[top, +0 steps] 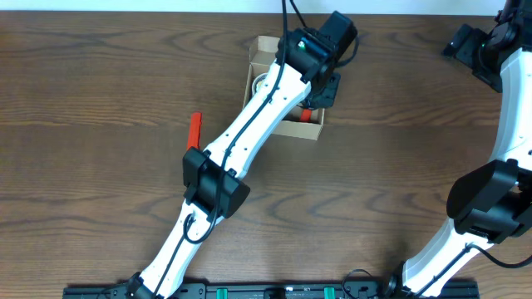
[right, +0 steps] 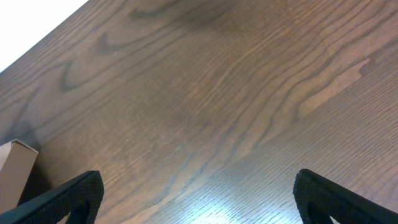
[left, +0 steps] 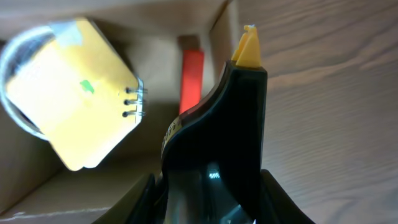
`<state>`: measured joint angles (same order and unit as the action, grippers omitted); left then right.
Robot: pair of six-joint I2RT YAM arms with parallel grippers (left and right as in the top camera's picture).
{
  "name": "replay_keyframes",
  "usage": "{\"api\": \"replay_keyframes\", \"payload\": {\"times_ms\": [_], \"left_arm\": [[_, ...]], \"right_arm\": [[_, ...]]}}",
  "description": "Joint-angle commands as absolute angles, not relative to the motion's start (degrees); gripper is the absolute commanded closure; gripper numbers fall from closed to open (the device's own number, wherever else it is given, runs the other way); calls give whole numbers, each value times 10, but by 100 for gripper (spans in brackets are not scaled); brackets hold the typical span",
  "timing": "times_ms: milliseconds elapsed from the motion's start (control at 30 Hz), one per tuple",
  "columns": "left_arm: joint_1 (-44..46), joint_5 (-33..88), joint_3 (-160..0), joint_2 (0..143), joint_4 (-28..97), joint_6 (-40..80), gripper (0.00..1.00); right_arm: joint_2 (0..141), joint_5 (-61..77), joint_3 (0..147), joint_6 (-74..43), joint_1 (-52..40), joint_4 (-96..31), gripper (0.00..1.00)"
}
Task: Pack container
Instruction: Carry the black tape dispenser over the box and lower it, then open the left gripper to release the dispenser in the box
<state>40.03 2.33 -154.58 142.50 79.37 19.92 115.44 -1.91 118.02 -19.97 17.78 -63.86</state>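
Observation:
The left gripper shifts toward the red stick next and lowers the black tool just inside that side (top: 307, 114) (left: 192, 88), since the tool's yellow tip points over the container's side.
The container (top: 264, 46) is an open tan cardboard box at the back middle of the table. My left gripper (top: 321, 90) hangs over its right side, shut on a black tool with a yellow tip (left: 246, 53). In the left wrist view the left gripper (left: 211, 208) holds that tool from both sides, and its tip points over the container's right wall (left: 221, 28). Inside lie a yellow square pad (left: 74, 93) on a pale round roll (left: 11, 74), and a red stick (left: 191, 71). My right gripper (right: 198, 196) stands open above bare wood.
A red stick-like item (top: 194, 127) lies on the table left of the left arm. The right arm (top: 499, 100) stands along the right edge, its gripper (top: 467, 41) at the back right. A corner of the container (right: 15, 165) shows in the right wrist view.

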Motion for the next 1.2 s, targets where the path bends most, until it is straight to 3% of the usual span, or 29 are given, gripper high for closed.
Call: {"api": "replay_keyframes", "payload": {"times_ms": [0, 433, 500, 833, 1167], "left_arm": [[399, 11, -1498, 1413, 779, 212, 94], [398, 18, -1375, 1413, 704, 210, 93], [398, 22, -1370, 1413, 698, 209, 89], [398, 56, -1370, 1412, 687, 208, 40], [398, 58, -1389, 1399, 699, 201, 39]], "right_arm": [[1138, -21, 1184, -206, 176, -640, 1], [1138, -21, 1184, -206, 176, -640, 1], [1138, -21, 1184, -206, 176, -640, 1], [1138, -21, 1184, -206, 176, -640, 1], [1138, -21, 1184, -206, 176, -640, 1]]}}
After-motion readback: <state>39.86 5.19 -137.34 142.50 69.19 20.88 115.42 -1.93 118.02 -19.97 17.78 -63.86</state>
